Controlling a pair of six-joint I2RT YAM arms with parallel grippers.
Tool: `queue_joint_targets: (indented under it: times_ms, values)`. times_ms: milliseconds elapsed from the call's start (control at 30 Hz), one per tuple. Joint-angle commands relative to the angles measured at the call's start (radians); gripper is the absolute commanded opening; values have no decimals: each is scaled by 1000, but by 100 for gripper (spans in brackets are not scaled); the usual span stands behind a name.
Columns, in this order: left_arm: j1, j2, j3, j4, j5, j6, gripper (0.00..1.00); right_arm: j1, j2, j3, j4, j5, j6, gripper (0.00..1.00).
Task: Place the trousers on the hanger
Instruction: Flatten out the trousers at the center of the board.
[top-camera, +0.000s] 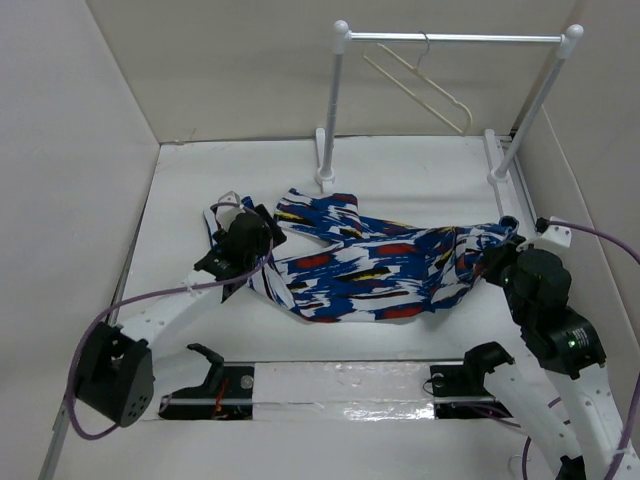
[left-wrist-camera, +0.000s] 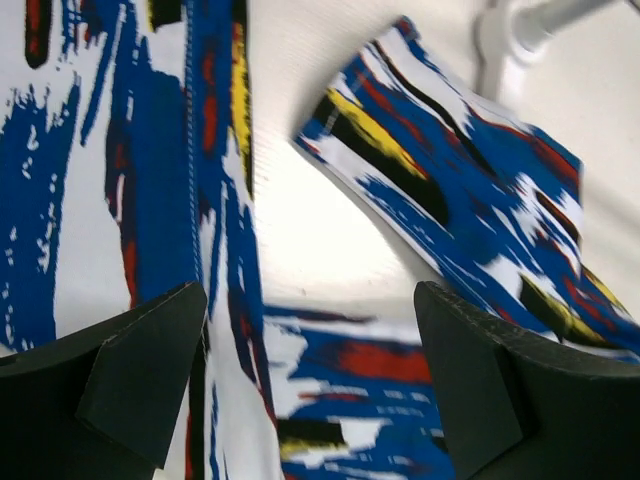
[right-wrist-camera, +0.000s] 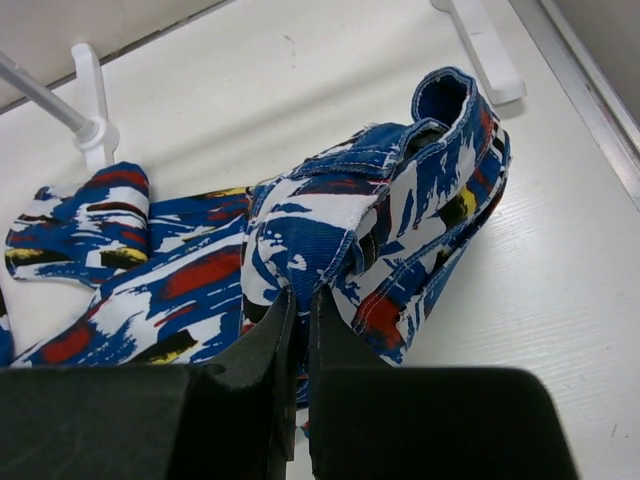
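The folded leg's near hem corner (top-camera: 280, 212) (left-wrist-camera: 313, 137) lies exposed on bare tabletop, and my left gripper should move outward and down onto it next.
The trousers (top-camera: 370, 265), bright blue with white, red, black and yellow patches, lie crumpled across the middle of the white table. My left gripper (top-camera: 252, 232) hovers over their left end; its jaws are open with fabric (left-wrist-camera: 340, 390) below them and nothing gripped. My right gripper (top-camera: 497, 258) is shut on a fold at the trousers' right end (right-wrist-camera: 330, 240), which bunches up above the fingers. The cream-white hanger (top-camera: 420, 88) hangs by its metal hook from the rail at the back.
The garment rail (top-camera: 450, 38) stands on white posts at the back, with feet on the table (top-camera: 325, 178); a foot also shows in the right wrist view (right-wrist-camera: 95, 130). White walls enclose left and back. A metal strip (top-camera: 340, 385) runs along the near edge.
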Motion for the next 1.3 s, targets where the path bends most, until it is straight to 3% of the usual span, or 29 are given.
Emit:
queue_joint_targets:
  times_ms: [0, 167, 300, 400, 633, 733, 767, 800, 867, 1067, 1200, 1267]
  values:
    - [70, 85, 3, 171, 108, 33, 84, 10, -6, -7, 43, 20, 0, 5]
    - [79, 332, 200, 195, 128, 63, 85, 10, -5, -50, 103, -90, -18, 2]
    - [97, 547, 303, 159, 153, 34, 79, 10, -3, -61, 127, -140, -30, 2]
    - [97, 627, 345, 164, 130, 26, 72, 10, 12, -55, 124, -144, -41, 2]
    - [107, 776, 469, 83, 104, 26, 69, 10, 2, -68, 141, -152, -44, 2]
    - [117, 819, 488, 101, 113, 26, 48, 10, 11, -81, 158, -156, -40, 2]
    - [136, 830, 492, 103, 123, 22, 29, 10, 14, -84, 165, -160, -35, 2]
    - [148, 845, 498, 106, 133, 31, 20, 10, 15, -85, 169, -164, -37, 2]
    - [189, 847, 506, 136, 192, 36, 0, 10, 18, -90, 173, -167, -33, 2]
    - [303, 580, 495, 124, 191, 25, 0, 10, 5, -94, 176, -143, -30, 2]
    - [537, 358, 514, 133, 310, -15, 0, 10, 6, -99, 181, -147, -21, 1]
    - [606, 325, 561, 135, 390, -24, 0, 10, 6, -102, 173, -149, -15, 1]
